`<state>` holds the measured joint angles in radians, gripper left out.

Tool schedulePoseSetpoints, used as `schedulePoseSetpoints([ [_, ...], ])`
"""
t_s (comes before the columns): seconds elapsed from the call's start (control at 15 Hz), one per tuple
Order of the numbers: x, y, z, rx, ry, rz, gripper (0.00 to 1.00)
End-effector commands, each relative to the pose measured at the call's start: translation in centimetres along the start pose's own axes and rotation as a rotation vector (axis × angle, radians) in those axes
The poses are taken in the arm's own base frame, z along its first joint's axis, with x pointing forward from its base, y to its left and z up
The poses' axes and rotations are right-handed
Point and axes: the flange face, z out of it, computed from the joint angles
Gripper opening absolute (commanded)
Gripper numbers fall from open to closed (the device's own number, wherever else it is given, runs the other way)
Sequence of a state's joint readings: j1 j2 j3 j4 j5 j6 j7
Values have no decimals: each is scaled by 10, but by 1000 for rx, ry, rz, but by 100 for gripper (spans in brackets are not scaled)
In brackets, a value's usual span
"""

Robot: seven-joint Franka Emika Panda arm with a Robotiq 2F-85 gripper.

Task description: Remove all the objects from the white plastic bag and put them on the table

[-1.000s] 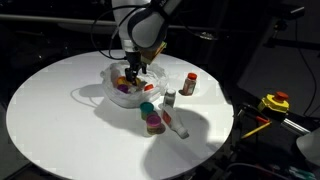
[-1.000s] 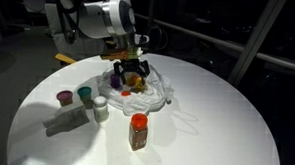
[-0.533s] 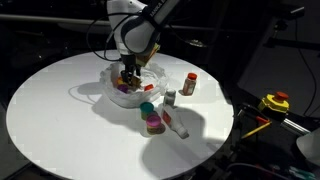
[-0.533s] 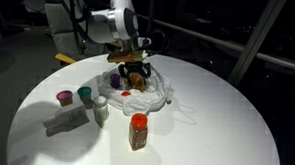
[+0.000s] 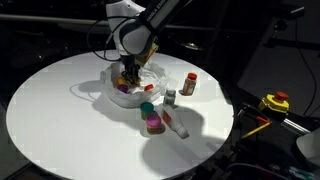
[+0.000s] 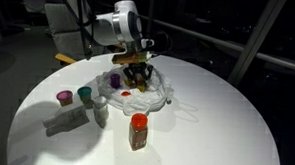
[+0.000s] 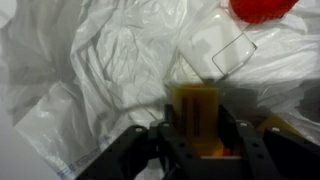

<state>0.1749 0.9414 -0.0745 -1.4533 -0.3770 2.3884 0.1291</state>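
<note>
My gripper should lift up next and carry the yellow bottle past the small white jar to the open tabletop (image 5: 186, 105) beside the spice jar. Then it should lower the bottle and let go of it.
The white plastic bag (image 5: 122, 93) (image 6: 155, 93) lies crumpled near the middle of the round white table (image 5: 60, 120) (image 6: 215, 136). My gripper (image 5: 127, 76) (image 6: 136, 72) (image 7: 198, 128) reaches down into it. In the wrist view its two dark fingers press against the sides of a yellow bottle (image 7: 195, 108) that stands between them in the bag. A small white case and a red item lie in the bag just beyond. A purple item (image 6: 115, 80) shows at the bag's edge.
Outside the bag stand a red-capped spice jar (image 5: 189, 83) (image 6: 137, 132), a teal-lidded pot (image 5: 148, 108) (image 6: 84, 93), a purple-lidded pot (image 5: 154, 123) (image 6: 65, 97) and a small white jar (image 6: 101, 109). A white bottle (image 5: 177, 124) lies on its side. A yellow tool (image 5: 275, 102) sits off the table.
The gripper has sunk a little deeper into the bag and its jaws have come together on the yellow bottle. The items on the table have not moved.
</note>
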Motion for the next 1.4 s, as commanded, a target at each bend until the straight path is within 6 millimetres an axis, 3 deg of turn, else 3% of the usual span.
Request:
schedulePoseSetpoints([
  [0.0, -2, 7, -19, -24, -25, 21, 20],
  [0.13, -8, 6, -35, -26, -39, 52, 19],
  [0.4, -31, -9, -94, 6, -71, 185, 19],
  [0.6, -59, -25, -135, 39, -59, 315, 19],
  [0.8, -90, -42, -158, 28, -26, 456, 19],
  [1.0, -134, -54, -164, 5, -55, 587, 19],
  [1.33, -228, -67, -133, -29, -198, 739, 19],
])
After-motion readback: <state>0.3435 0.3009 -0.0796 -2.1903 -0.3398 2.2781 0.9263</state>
